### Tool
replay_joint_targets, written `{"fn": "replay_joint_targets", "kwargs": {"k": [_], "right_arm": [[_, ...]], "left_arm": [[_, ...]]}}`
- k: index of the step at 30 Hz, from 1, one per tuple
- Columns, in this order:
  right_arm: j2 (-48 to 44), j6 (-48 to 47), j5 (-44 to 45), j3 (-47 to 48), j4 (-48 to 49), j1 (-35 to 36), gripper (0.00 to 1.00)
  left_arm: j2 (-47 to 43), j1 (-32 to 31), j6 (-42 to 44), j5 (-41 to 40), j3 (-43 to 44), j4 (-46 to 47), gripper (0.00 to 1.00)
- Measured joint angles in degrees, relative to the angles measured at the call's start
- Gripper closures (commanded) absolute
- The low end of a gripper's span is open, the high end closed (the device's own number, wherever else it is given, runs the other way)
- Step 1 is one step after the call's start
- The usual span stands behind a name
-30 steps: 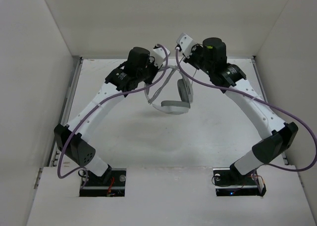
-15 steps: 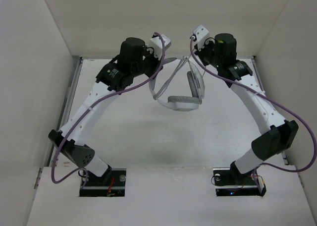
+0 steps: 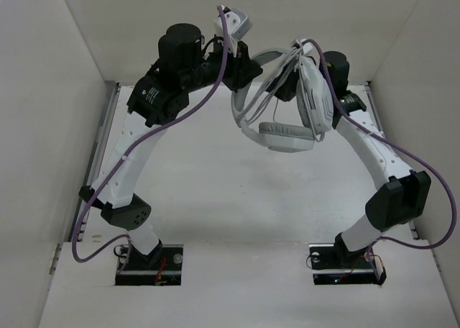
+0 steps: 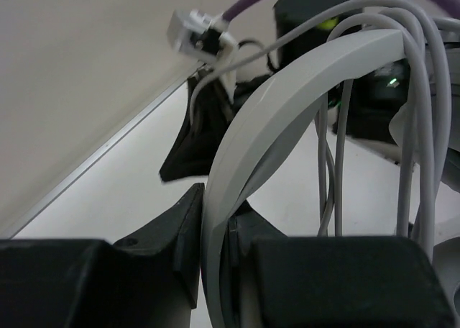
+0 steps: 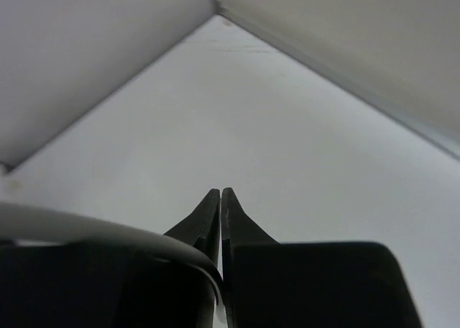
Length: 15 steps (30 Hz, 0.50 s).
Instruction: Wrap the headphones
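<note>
I need to move my right gripper back past the lower earcup, to the left in the top view, to close it on the cable (image 4: 338, 148), whose piece (image 5: 108, 231) runs into its fingers.
The light grey-white headphones (image 3: 286, 136) hang in the air between my two raised arms. One earcup lies flat below and the other (image 3: 314, 98) stands upright at the right. My left gripper (image 3: 244, 73) is shut on the curved headband (image 4: 287, 76), which passes between its jaws (image 4: 215, 198). Several strands of thin grey cable (image 4: 338, 148) loop over the headband (image 3: 277, 73). My right gripper (image 3: 286, 85) is mostly hidden behind the upright earcup. In the right wrist view its jaws (image 5: 221, 193) are closed, with a thin grey strand (image 5: 108, 231) running into them.
White walls enclose the table (image 3: 215, 191) on the left, back and right. A metal rail (image 3: 104, 134) runs along the left edge. Purple arm cables (image 3: 424, 177) loop beside both arms.
The left arm has risen, lifting the headphones well above the table and nearer the top camera. The upright earcup has swung to the right.
</note>
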Motion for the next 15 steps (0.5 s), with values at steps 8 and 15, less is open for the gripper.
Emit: {"fn": "replay_joint_targets", "kwargs": {"k": [8,15], "right_arm": [[0.0,31.3,-15.9,-16.0,25.6,6.2,0.79],[0.0,49.5,-19.8,-26.9,45.7,12.9,0.73]], "left_arm": [[6.2,0.9,-6.5,3.8,9.6,1.6,0.99],[9.6,5.8,-9.8,2.9,13.5,4.4,0.99]]}}
